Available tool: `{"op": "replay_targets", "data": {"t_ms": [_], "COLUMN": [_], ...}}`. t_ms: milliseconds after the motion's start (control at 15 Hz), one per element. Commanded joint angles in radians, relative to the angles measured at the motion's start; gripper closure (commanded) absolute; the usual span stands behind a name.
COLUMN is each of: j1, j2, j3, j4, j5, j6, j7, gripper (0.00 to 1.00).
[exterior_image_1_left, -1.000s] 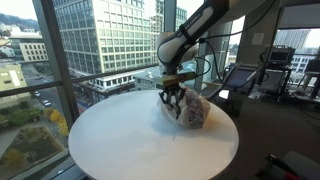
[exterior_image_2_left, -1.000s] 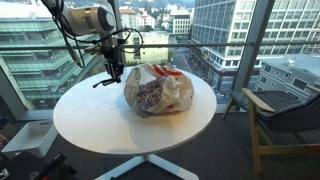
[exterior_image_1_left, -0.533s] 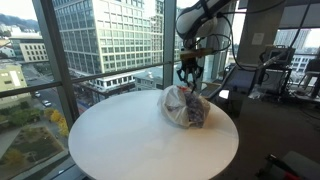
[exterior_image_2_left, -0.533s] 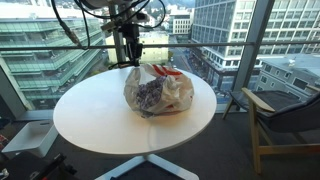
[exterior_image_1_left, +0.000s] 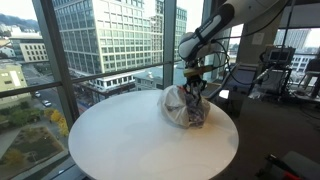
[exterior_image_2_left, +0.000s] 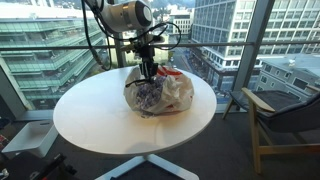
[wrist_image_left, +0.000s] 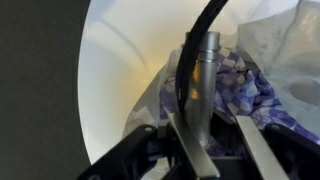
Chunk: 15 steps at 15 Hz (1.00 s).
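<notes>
The silver cylinder (wrist_image_left: 205, 60) already hangs over the purple cloth. My gripper lowers it into the top of the bag next and opens above that cloth.
A clear plastic bag (exterior_image_1_left: 185, 108) holding purple patterned cloth and red items lies on a round white table (exterior_image_1_left: 130, 140); both also show in an exterior view (exterior_image_2_left: 162, 95) (exterior_image_2_left: 100, 125). My gripper (exterior_image_1_left: 196, 86) (exterior_image_2_left: 150, 72) hangs right over the top of the bag. In the wrist view the gripper (wrist_image_left: 207, 122) is shut on a silver cylinder (wrist_image_left: 205, 60) with a black cable (wrist_image_left: 200, 25) running from it. The cylinder points down at the purple cloth in the bag (wrist_image_left: 250, 85). The cylinder's far end is in plain view in the wrist view.
The table stands beside floor-to-ceiling windows (exterior_image_1_left: 100, 40). A wooden armchair (exterior_image_2_left: 285, 120) is close to the table's edge. Desks and office equipment (exterior_image_1_left: 275, 70) stand behind the arm. The table rim (wrist_image_left: 95, 90) drops to dark floor.
The gripper rose from above the table beside the bag, carrying the cabled cylinder, swung across and came down over the bag's top. The black cable no longer lies on the table.
</notes>
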<state>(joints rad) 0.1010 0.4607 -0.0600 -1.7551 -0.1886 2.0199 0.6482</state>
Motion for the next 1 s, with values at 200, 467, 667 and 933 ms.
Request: {"op": "replay_targets", "data": {"t_ms": [200,467,667,933], "j1": [0.047,0.061,0.093,0.085], "j2": [0.206,0.226,0.188,0.091], "j3": [-0.034,-0.07,-0.123,-0.093], "j4": [0.191,0.213,0.189,0.159], "j5": [-0.089,-0.098,-0.169,-0.129], "j6": [0.157,0.194,0.161,-0.001], "j7": [0.004,0.001,0.022,-0.041], "gripper": [0.92,0.38,0.15,0.0]}}
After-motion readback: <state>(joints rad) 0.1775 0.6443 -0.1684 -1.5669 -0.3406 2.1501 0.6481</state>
